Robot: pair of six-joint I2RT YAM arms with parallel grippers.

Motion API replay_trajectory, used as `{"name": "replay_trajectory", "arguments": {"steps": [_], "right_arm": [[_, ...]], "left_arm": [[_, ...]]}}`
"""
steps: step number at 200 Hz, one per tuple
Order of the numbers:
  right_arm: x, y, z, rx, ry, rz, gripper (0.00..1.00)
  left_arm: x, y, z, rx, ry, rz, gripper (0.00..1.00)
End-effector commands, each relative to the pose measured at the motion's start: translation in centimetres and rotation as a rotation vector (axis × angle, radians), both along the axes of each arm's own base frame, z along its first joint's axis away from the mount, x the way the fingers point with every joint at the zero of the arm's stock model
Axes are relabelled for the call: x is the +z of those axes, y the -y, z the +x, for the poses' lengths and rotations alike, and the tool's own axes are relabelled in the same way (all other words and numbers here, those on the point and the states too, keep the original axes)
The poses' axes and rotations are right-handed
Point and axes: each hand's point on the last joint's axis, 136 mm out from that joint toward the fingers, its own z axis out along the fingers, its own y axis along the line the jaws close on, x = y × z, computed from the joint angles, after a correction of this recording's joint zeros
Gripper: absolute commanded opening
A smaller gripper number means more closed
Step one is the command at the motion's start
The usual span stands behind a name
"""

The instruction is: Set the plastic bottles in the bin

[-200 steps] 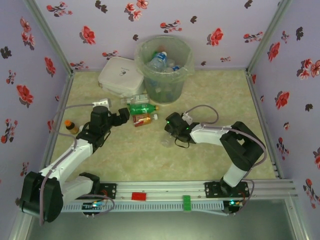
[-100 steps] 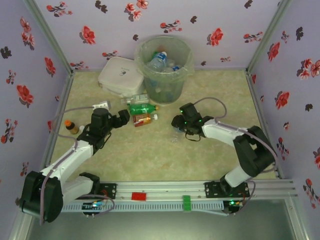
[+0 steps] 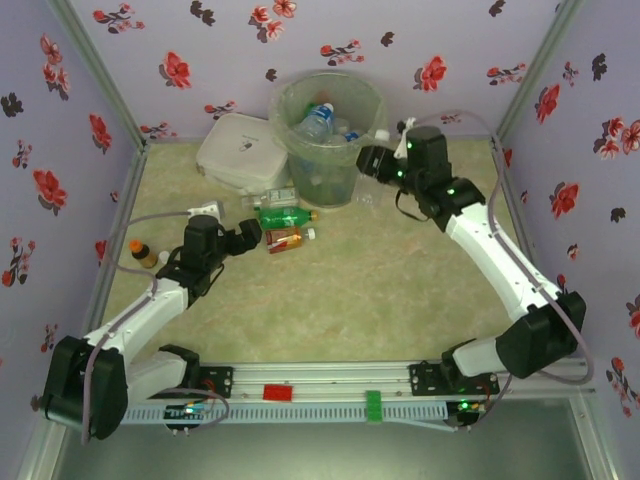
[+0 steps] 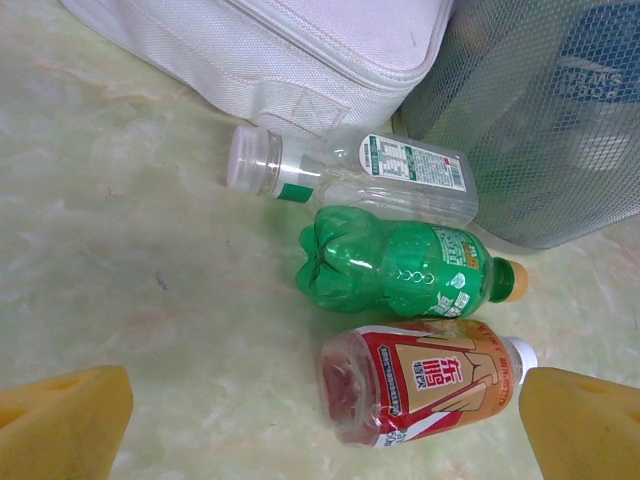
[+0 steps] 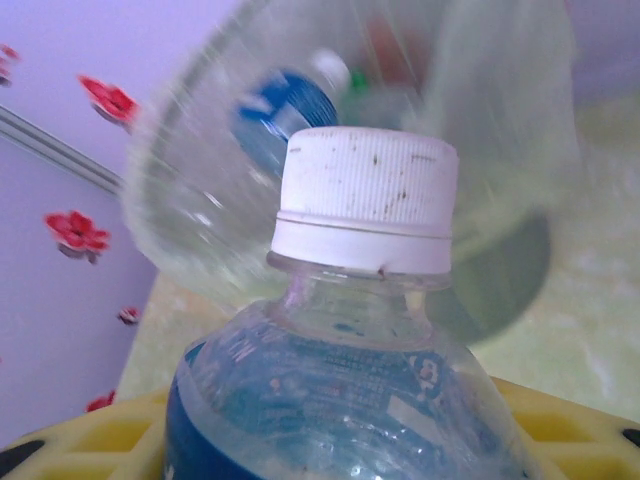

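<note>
The bin's opening lies outward of my right gripper, so the gripper should move outward across the bin's rim and let go of the blue-labelled bottle point(image 5: 340, 390) over the bottles inside.
The bin point(image 3: 284, 103), a translucent grey-green bucket, stands at the back and holds several bottles. My right gripper point(image 3: 368, 163) hovers by its right rim. It is shut on a clear blue-labelled plastic bottle point(image 5: 340, 390), whose white cap point(image 5: 365, 200) points at the bin point(image 5: 200, 220). On the floor lie a clear white-labelled bottle point(image 4: 350, 175), a green bottle point(image 4: 400, 270) and an orange-red bottle point(image 4: 420, 380). My left gripper point(image 4: 320, 440) is open just short of the orange-red bottle point(image 3: 287, 238), its yellow fingers point(image 4: 60, 425) wide apart.
A flat white lidded container point(image 3: 240, 150) sits left of the bin, touching the clear bottle point(image 3: 272, 197). A small brown bottle with an orange cap point(image 3: 142, 252) stands by the left wall. Flowered walls close in three sides.
My right arm has lifted the blue-labelled bottle from the middle of the floor and carried it back to the bin's right rim. The left arm has barely moved.
</note>
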Motion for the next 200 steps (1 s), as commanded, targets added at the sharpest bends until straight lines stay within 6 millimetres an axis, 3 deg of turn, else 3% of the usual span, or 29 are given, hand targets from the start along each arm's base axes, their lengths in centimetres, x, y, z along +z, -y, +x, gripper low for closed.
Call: {"name": "replay_trajectory", "arguments": {"steps": [1, 26, 69, 96, 134, 159, 174, 184, 192, 200], "right_arm": [[3.7, 0.0, 1.6, 0.029, 0.105, -0.048, 0.44], [6.6, -0.5, 4.7, 0.02, 0.166, -0.039, 0.45], [7.5, -2.7, 9.9, 0.02, 0.184, 0.032, 0.45], [6.8, -4.1, 12.8, 0.029, 0.161, 0.056, 0.44], [2.9, -5.2, 15.5, 0.021, 0.084, 0.044, 0.47], [1.7, -5.5, 16.3, 0.011, 0.062, 0.054, 0.61], [2.3, -5.5, 16.6, 0.01, 0.074, 0.052, 0.71], [3.0, -5.3, 16.7, 0.002, 0.087, 0.039, 0.83], [3.7, -5.1, 16.7, -0.003, 0.104, 0.025, 0.98], [4.6, -4.7, 16.5, -0.011, 0.122, 0.011, 1.0]], "left_arm": [[0.2, 0.0, -0.3, -0.016, 0.013, -0.001, 1.0], [-0.2, 0.1, -0.9, -0.036, -0.001, -0.002, 1.0], [-0.4, 0.5, -2.0, -0.087, -0.017, -0.001, 1.0], [-0.9, 1.0, -2.8, -0.114, -0.033, -0.029, 1.0], [-1.4, 1.0, -3.7, -0.128, -0.04, -0.049, 1.0], [-0.9, 1.1, -4.0, -0.148, -0.028, -0.038, 1.0], [-0.5, 1.1, -4.1, -0.163, -0.02, -0.023, 1.0], [-0.2, 1.3, -4.0, -0.176, -0.012, -0.014, 1.0], [0.0, 1.4, -3.9, -0.186, -0.005, -0.01, 1.0], [0.2, 1.5, -3.9, -0.194, 0.002, -0.01, 1.0]]}}
